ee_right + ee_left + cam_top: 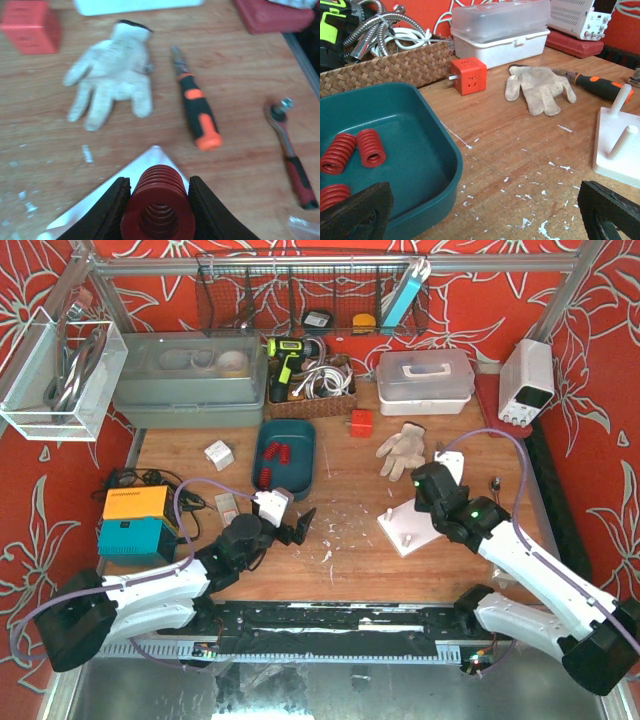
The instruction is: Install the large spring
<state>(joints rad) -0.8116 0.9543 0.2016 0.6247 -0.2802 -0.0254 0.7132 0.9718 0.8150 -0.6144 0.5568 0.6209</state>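
Note:
My right gripper should next go back and then down onto the base plate's corner beneath my forearm point(438, 528) to let go of the spring, because it is hovering at the base plate's far corner.
My right gripper point(159, 181) is shut on a red spring point(160, 205), which lies lengthwise between the fingers with its open end facing the camera. Below it shows a corner of the white base plate point(151, 161). In the top view, that gripper point(427, 500) hovers over the far corner of the plate point(405, 532). Two white pegs point(622, 140) stand upright on the plate. My left gripper point(482, 215) is open and holds nothing, just in front of the teal tray point(452, 165). In the tray lie three more red springs point(370, 147).
A white glove point(403, 448), an orange cube point(361, 423), a screwdriver point(197, 112) and a ratchet point(290, 145) lie behind the plate. At the back stand a wicker basket point(310, 390), a white box point(425, 380) and a power supply point(527, 380). An orange-teal box point(135, 520) sits left.

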